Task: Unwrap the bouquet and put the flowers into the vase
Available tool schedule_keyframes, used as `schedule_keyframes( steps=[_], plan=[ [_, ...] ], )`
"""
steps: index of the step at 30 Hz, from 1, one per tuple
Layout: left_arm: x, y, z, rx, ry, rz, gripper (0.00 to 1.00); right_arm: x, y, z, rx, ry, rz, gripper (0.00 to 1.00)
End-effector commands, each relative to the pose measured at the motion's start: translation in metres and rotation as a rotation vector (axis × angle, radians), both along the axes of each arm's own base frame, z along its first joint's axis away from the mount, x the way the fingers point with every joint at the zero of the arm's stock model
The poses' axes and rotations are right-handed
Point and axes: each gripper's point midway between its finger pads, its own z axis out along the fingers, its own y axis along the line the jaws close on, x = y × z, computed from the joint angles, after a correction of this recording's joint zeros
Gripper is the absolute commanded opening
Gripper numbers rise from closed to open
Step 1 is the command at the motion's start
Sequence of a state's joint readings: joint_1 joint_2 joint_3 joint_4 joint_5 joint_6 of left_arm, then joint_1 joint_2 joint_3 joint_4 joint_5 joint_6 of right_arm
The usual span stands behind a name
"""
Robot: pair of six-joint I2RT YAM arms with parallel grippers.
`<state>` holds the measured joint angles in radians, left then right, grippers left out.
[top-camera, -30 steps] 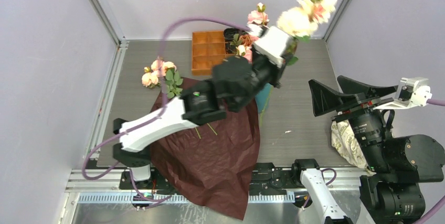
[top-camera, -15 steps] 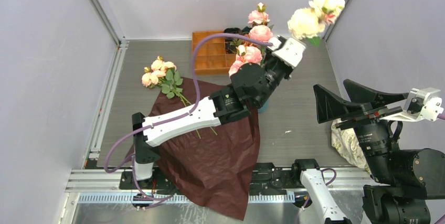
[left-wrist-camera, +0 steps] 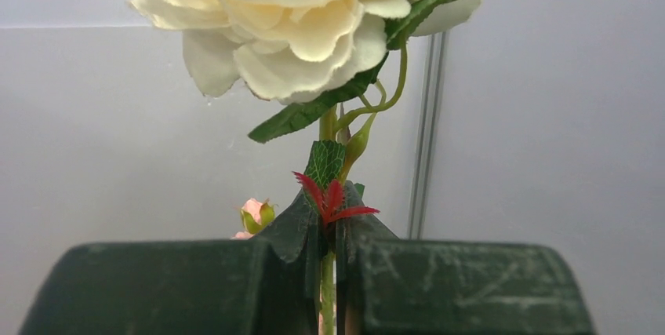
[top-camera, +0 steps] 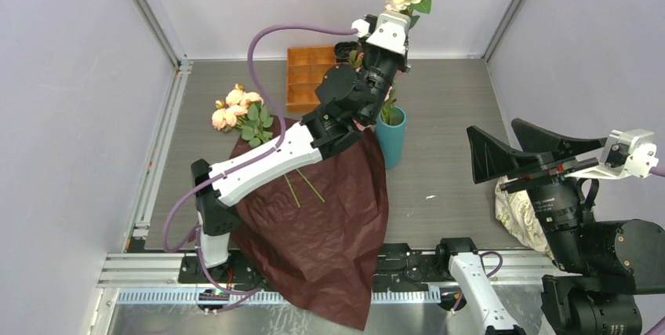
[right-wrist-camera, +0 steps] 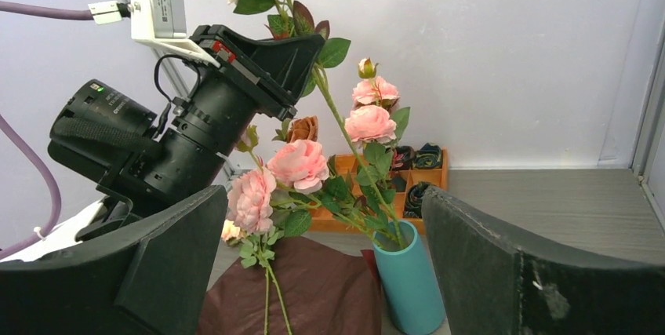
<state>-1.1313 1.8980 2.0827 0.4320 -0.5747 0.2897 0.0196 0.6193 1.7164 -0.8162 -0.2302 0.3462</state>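
The left gripper will lower toward the vase's opening [top-camera: 394,118] and release the thin green stem, since the lower end of the cream rose's stem is already inside the teal vase.
My left gripper [top-camera: 406,25] is raised above the teal vase [top-camera: 390,137], shut on the thin green stem [left-wrist-camera: 327,280] of a cream rose [left-wrist-camera: 298,13]. In the right wrist view that stem runs down from the left gripper [right-wrist-camera: 307,51] into the vase [right-wrist-camera: 408,284], which also holds pink roses [right-wrist-camera: 368,119]. More flowers [top-camera: 235,109] lie at the left edge of the flat maroon wrapping paper [top-camera: 321,225] of the unwrapped bouquet. My right gripper [top-camera: 510,147] hangs open to the right of the vase, holding nothing.
An orange compartment tray [top-camera: 310,76] stands at the back, behind the vase. A beige patterned cloth [top-camera: 517,213] lies under the right arm. The left arm's purple cable [top-camera: 267,37] loops over the back left. The paper hangs over the table's near edge.
My left gripper has swung left and back with the cream rose, from the vase's right to above it, and the stem now stands more upright. The right arm has barely moved.
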Motion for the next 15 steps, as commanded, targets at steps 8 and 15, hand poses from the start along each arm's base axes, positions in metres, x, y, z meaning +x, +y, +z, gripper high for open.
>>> schedule_keyframes(
  steps=[8,15],
  plan=[
    [-0.003,0.004,-0.012,-0.086,0.027,-0.023,0.01,0.003,0.004,0.006,-0.002,-0.033,0.025,0.99],
    [0.002,-0.007,-0.069,-0.061,0.132,-0.034,0.17,0.003,0.005,0.005,-0.004,-0.030,0.031,1.00]
  ],
)
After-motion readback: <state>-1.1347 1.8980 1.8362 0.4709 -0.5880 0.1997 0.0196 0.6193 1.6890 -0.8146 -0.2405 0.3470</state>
